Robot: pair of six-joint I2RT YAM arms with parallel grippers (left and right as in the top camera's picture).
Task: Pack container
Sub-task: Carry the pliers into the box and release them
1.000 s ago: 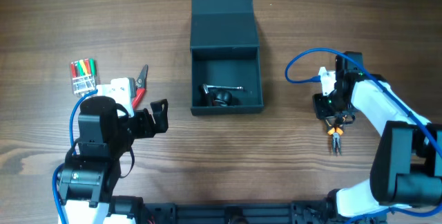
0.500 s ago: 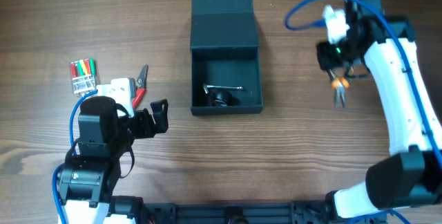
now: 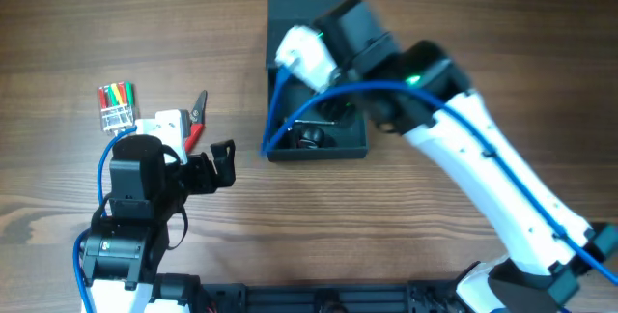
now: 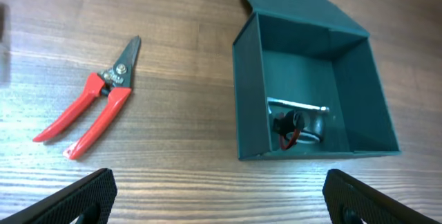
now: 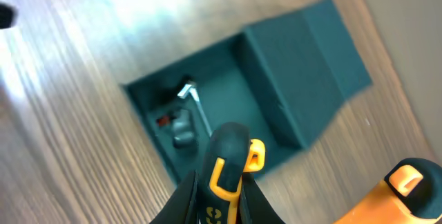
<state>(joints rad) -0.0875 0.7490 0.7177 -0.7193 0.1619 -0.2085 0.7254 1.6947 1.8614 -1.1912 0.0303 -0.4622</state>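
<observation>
The pliers [image 5: 228,156] go down into the open container with my right gripper next, for release over the container's bare bottom [image 5: 238,106] beside the metal tool, where the container is empty.
The dark teal container [image 3: 319,151] stands open at the table's middle back, its flap lid folded back. A metal tool with black and red parts [image 4: 295,122] lies inside. My right gripper [image 5: 219,182] is shut on black-and-yellow-handled pliers [image 5: 228,156] and holds them above the open container [image 5: 290,79]. In the overhead view the right arm [image 3: 396,71] covers the back part of the container and hides its jaws. My left gripper [image 4: 221,196] is open and empty, high above the table in front-left of the container [image 4: 248,92].
Red-handled cutters [image 3: 196,120] lie left of the container, also in the left wrist view [image 4: 90,113]. A clear pack of coloured markers [image 3: 116,107] lies at the far left.
My right arm has swung from the table's right side up and left, carrying the pliers to above the open container. The left arm has not moved.
</observation>
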